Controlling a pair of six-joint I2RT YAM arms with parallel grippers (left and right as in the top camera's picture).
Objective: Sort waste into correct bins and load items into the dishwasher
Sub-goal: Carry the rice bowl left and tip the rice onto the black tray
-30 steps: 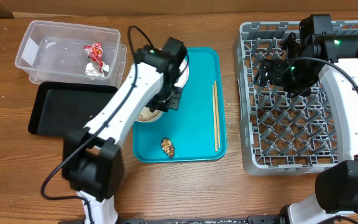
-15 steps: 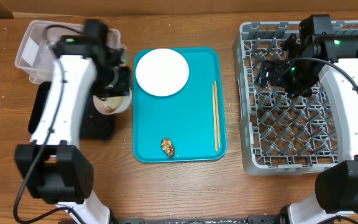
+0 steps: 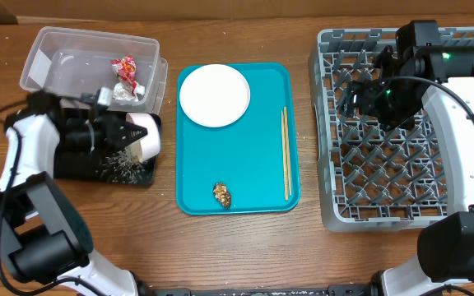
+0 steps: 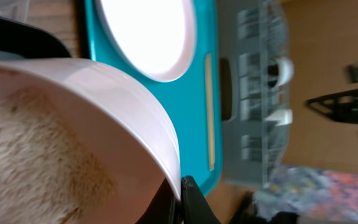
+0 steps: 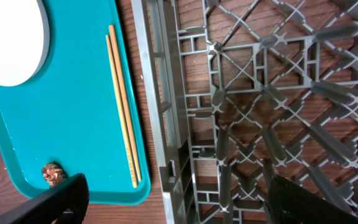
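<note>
The left gripper goes to the right in the overhead view over the bare teal beside the chopsticks next and releases the bowl's rim, as that patch lies empty.
My left gripper (image 3: 132, 133) is shut on the rim of a white bowl (image 3: 147, 136), which is tipped on its side over the black bin tray (image 3: 64, 168). Loose rice grains (image 3: 122, 168) lie scattered on that tray. In the left wrist view the bowl (image 4: 104, 93) fills the lower left of the frame, with rice (image 4: 36, 155) clinging inside. The clear tub (image 3: 64, 57) holds the red-and-white wrapper (image 3: 125, 72). The white plate (image 3: 214, 95), chopsticks (image 3: 285, 152) and brown lump (image 3: 221, 194) lie on the teal tray (image 3: 253, 181). My right gripper (image 5: 185, 198) hangs open over the grey rack (image 3: 401, 164).
The rack's left wall (image 5: 166, 124) stands close beside the teal tray's right edge (image 5: 143, 180). The tub sits behind the black tray at the table's far left. Bare wood shows between the trays and along the front edge.
My left arm swung the bowl from the teal tray out to the left and tipped it over the black tray, where rice now lies. The plate is uncovered. The right arm has not moved.
</note>
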